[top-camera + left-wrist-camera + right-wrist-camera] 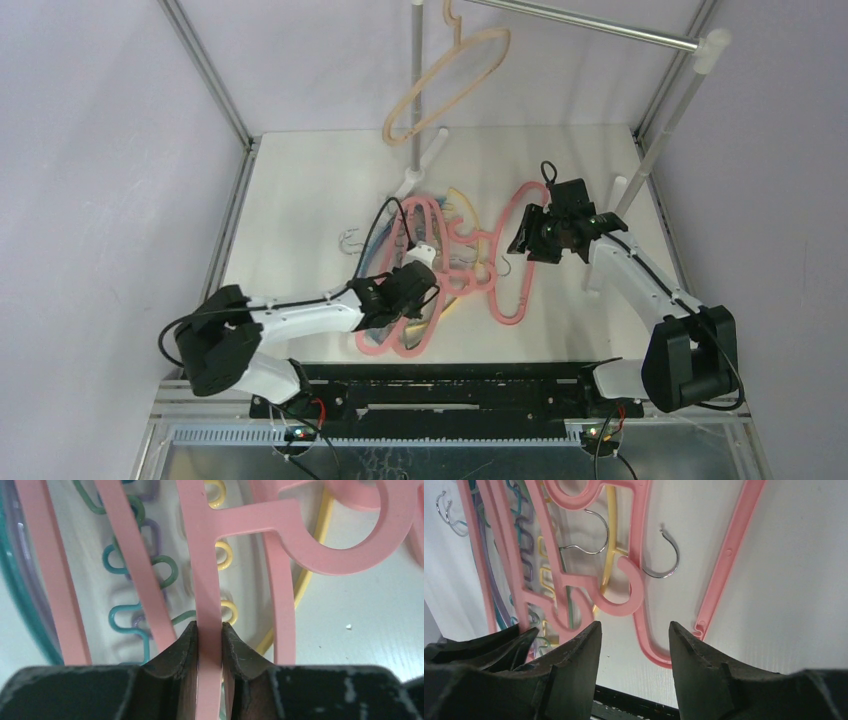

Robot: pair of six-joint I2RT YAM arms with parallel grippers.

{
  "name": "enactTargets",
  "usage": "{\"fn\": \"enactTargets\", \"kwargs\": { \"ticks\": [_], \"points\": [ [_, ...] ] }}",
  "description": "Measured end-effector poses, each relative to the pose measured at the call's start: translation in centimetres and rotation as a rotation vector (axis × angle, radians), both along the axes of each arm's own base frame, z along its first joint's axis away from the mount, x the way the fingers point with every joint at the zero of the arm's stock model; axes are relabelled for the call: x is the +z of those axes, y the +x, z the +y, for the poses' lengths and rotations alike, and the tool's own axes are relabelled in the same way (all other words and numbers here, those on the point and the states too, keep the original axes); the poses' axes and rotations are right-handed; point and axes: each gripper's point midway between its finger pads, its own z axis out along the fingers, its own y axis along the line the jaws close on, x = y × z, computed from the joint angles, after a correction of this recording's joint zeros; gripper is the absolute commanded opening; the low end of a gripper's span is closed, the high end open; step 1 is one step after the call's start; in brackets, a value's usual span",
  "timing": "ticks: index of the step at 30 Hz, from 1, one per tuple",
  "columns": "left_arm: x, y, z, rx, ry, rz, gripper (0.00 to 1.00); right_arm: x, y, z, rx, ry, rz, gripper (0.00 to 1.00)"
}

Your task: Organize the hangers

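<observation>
The left gripper raises the pink hanger outward next, hooks it on the bare bar beside the beige hanger, above and outward, and releases it.
A tangled pile of hangers (455, 255) lies mid-table: several pink ones over thin green, teal, yellow and purple ones with wavy bars. My left gripper (420, 265) reaches into the pile's near left side. In the left wrist view its jaws (210, 627) press both sides of a straight pink hanger bar (207, 570), with teal (122, 615) and yellow (225, 555) wavy bars beneath. My right gripper (530, 235) hovers over the pile's right side. Its fingers (634, 625) stand apart, above a pink hanger (729, 555). A beige hanger (487, 36) hangs from the rail.
The grey metal rail (600, 28) crosses the back on white poles (418, 90) (665, 120). Loose wire hooks (350, 240) (669, 560) stick out of the pile. Purple walls and frame posts bound the table. A black strip runs along its near edge.
</observation>
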Motion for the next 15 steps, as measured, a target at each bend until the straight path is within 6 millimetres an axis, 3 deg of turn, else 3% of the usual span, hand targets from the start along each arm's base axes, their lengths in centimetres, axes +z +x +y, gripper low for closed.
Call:
{"fn": "enactTargets", "kwargs": {
  "ticks": [4, 11, 15],
  "points": [
    [3.7, -0.3, 0.5, -0.006, -0.013, -0.016, 0.00, 0.0, -0.1, -0.1, -0.004, 0.000, -0.005, 0.59],
    [14.0, 0.0, 0.1, -0.024, -0.188, -0.136, 0.00, 0.8, 0.0, -0.8, -0.028, 0.003, -0.039, 0.59],
    [17.1, -0.5, -1.1, -0.085, -0.285, -0.105, 0.00, 1.6, 0.4, -1.7, -0.062, 0.005, -0.068, 0.59]
  ]
}}
